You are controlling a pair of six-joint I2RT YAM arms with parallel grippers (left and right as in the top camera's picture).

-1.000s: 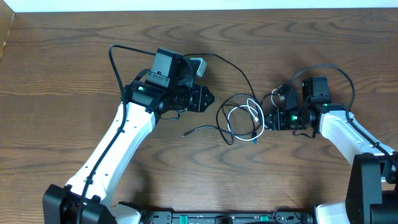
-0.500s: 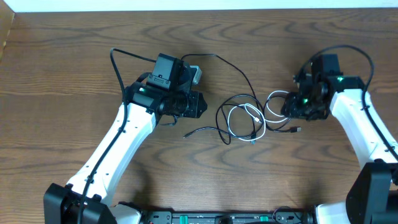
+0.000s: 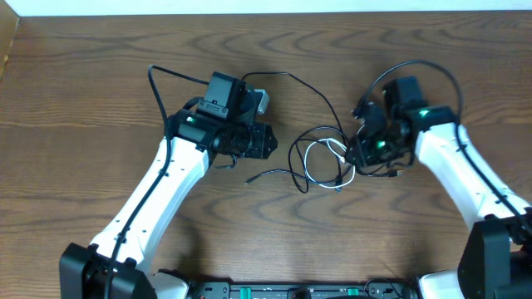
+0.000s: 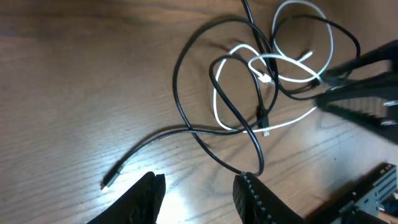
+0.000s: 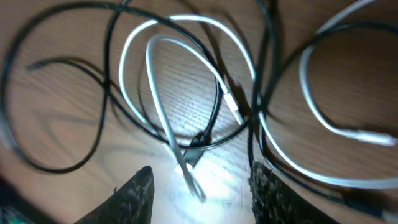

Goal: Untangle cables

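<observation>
The raised bend of the white cable still lies below my right gripper's open fingers, so my right gripper will move down and back to close on that white cable next.
The cables lie tangled at the table's middle: a white cable (image 3: 319, 149) coiled in loops, with black cables (image 3: 297, 163) crossing through it. One black cable runs back to the far side (image 3: 316, 91), and a black plug end (image 3: 248, 178) lies loose at the front left. In the left wrist view the tangle (image 4: 249, 93) lies ahead of my open, empty left gripper (image 4: 199, 193). My left gripper (image 3: 271, 142) sits just left of the tangle. My right gripper (image 3: 352, 154) is open over the tangle's right side. A raised bend of the white cable lies below its open fingers (image 5: 202, 193), ungripped.
A small grey block (image 3: 261, 99) is part of the left gripper, and a black cable passes behind it. The robot's own thicker wires loop over each arm (image 3: 158, 83). The wooden table (image 3: 83, 124) extends left and front.
My right gripper drew back to the right and up, then came in again over the tangle's right side. My left gripper shifted slightly left and then held still.
</observation>
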